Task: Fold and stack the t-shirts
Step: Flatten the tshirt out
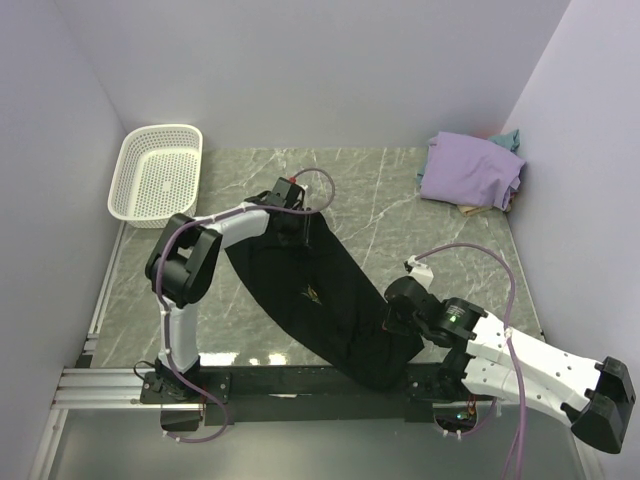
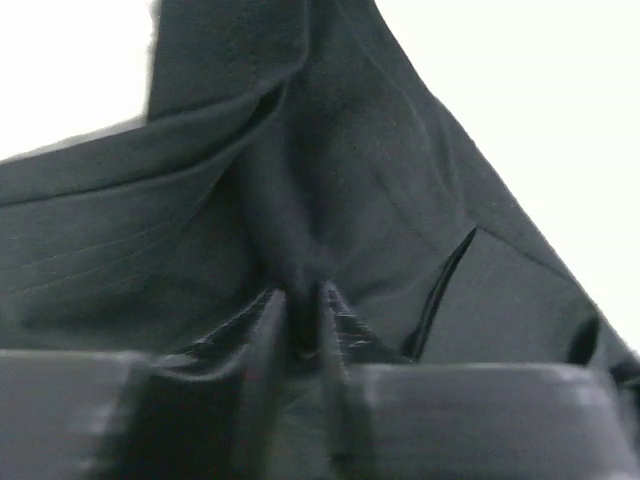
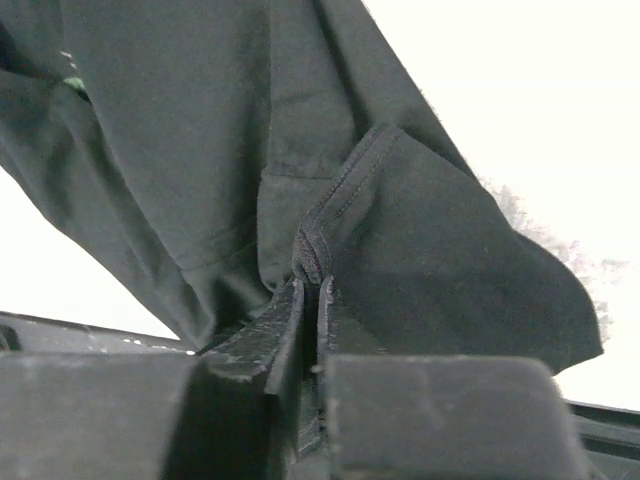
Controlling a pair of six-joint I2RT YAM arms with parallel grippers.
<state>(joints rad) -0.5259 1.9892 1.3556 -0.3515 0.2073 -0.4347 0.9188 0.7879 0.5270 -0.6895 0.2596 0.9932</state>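
Note:
My right gripper draws the stitched hem outward onto the bare marble next and releases it there. The black t-shirt's lower end hangs past the table's near edge.
A black t-shirt (image 1: 320,290) hangs stretched in a diagonal band between my two grippers, from mid-table down to the near edge, with a small print showing at its middle. My left gripper (image 1: 298,224) is at its far upper end. In the left wrist view the left gripper (image 2: 303,297) is shut on a bunched fold of black cloth (image 2: 350,180). My right gripper (image 1: 396,318) is at the lower end. The right wrist view shows the right gripper (image 3: 312,285) shut on a stitched hem of the shirt (image 3: 200,120). A lavender t-shirt (image 1: 470,170) lies at the back right, over a teal one (image 1: 511,138).
A white perforated basket (image 1: 155,172) stands at the back left corner of the marble tabletop (image 1: 390,200). Something tan (image 1: 470,209) shows under the lavender shirt's near edge. Pale walls close in the table on three sides.

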